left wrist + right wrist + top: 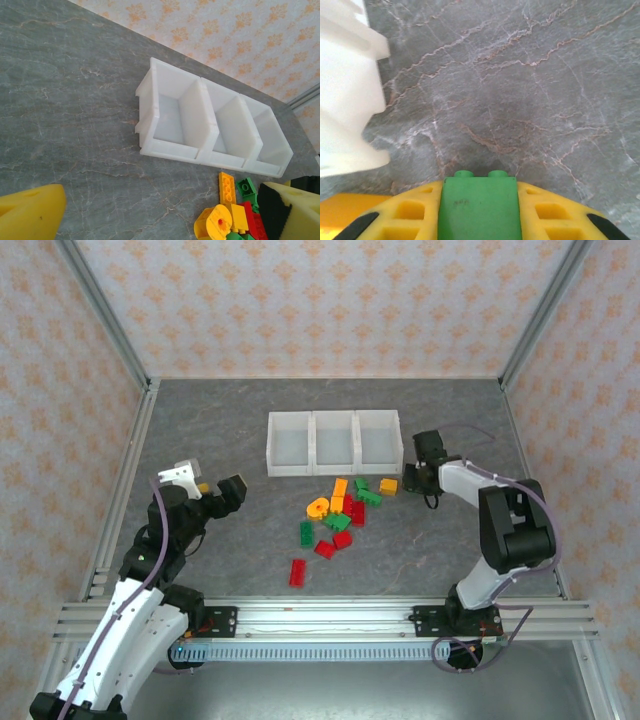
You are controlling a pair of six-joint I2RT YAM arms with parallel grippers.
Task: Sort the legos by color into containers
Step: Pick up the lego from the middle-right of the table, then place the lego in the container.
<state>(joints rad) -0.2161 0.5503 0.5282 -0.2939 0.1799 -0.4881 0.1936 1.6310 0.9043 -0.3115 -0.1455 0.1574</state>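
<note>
The green brick (480, 202) goes up and outward over the nearest container's side next. My right gripper releases it inside, over the bare bottom outward behind that side.
Three white containers (333, 443) stand joined in a row at the table's middle back, and all three look bare inside (170, 150). A pile of red, green and orange-yellow legos (340, 515) lies just in front of them, with a yellow ring-shaped piece (216, 223) at its left. My right gripper (480, 215) is shut on a green brick (480, 202), low over the table beside the right container (345, 100). In the top view that gripper (413, 476) sits next to an orange-yellow brick (388, 486). My left gripper (161, 210) hangs open, left of the pile (228, 490).
A single red brick (297, 572) lies apart, nearer the front rail. Patterned walls and metal frame posts (120, 350) close in the table on three sides. Bare grey tabletop (220, 430) stretches left of the containers.
</note>
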